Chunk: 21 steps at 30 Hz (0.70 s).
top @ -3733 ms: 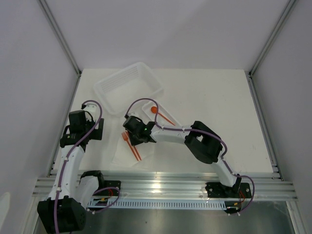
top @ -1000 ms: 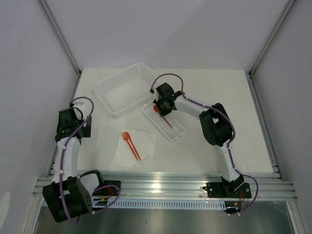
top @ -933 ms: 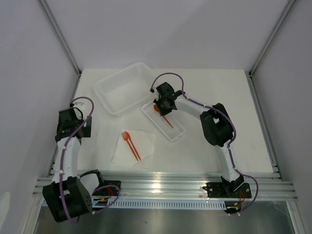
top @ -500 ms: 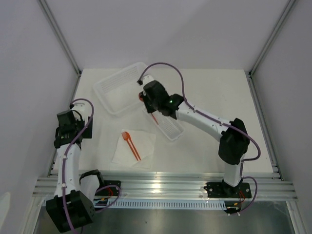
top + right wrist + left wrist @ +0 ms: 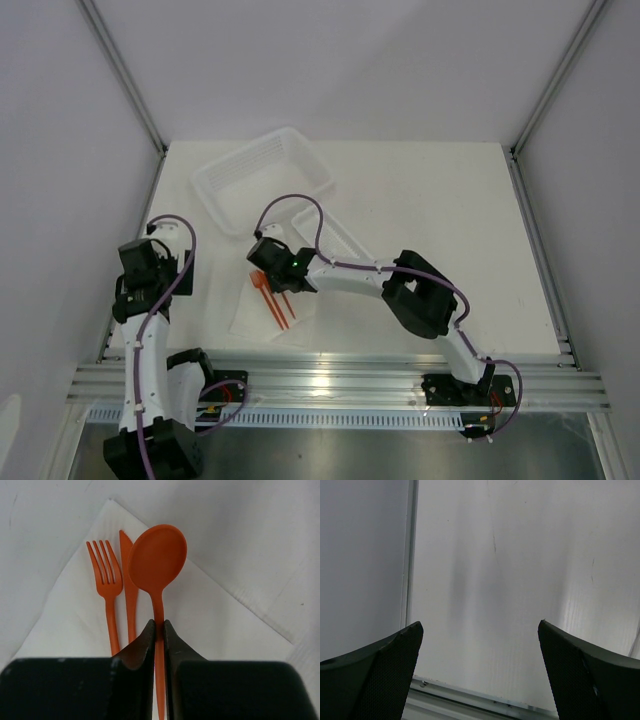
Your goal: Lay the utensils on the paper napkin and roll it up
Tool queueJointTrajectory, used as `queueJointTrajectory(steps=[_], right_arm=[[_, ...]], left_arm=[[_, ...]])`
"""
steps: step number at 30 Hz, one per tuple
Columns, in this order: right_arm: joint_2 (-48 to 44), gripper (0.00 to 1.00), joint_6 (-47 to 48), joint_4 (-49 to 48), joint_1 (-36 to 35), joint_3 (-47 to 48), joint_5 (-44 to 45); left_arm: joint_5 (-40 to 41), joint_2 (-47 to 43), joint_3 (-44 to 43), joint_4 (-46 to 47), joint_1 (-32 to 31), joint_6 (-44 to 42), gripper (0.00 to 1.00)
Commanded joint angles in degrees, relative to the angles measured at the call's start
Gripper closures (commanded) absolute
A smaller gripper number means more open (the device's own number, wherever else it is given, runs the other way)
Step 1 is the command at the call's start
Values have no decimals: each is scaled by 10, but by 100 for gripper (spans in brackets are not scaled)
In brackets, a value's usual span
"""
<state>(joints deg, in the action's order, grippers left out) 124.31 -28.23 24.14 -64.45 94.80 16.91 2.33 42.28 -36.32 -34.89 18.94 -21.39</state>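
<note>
My right gripper moves slightly toward the knife (image 5: 130, 587) next, then lowers the spoon onto the napkin (image 5: 262, 318), because empty paper lies open beside the knife.
The white paper napkin (image 5: 262, 318) (image 5: 75, 600) lies near the table's front left. An orange fork (image 5: 106, 580) and an orange knife (image 5: 130, 587) lie side by side on it. My right gripper (image 5: 158, 624) (image 5: 276, 272) is shut on the handle of the orange spoon (image 5: 156, 560), which it holds over the napkin just right of the knife. I cannot tell whether the spoon touches the paper. My left gripper (image 5: 479, 630) is open and empty above bare table at the left edge, away from the napkin.
A small ribbed white tray (image 5: 345, 238) lies behind the right arm. A large translucent basket (image 5: 262, 180) stands at the back left. The table's left rail (image 5: 410, 555) and front rail (image 5: 470, 700) show in the left wrist view.
My right gripper has carried the spoon from the small tray forward and left to the napkin, beside the fork and knife. The left arm has shifted slightly.
</note>
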Motion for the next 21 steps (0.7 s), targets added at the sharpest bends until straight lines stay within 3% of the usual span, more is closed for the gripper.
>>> queueJointTrajectory(steps=[1, 21], right_arm=[[-14, 100, -38, -17, -2, 7, 40], [15, 100, -97, 7, -13, 13, 50]], left_arm=[[-6, 3, -3, -9, 4, -7, 0], [-19, 19, -71, -37, 3, -31, 1]])
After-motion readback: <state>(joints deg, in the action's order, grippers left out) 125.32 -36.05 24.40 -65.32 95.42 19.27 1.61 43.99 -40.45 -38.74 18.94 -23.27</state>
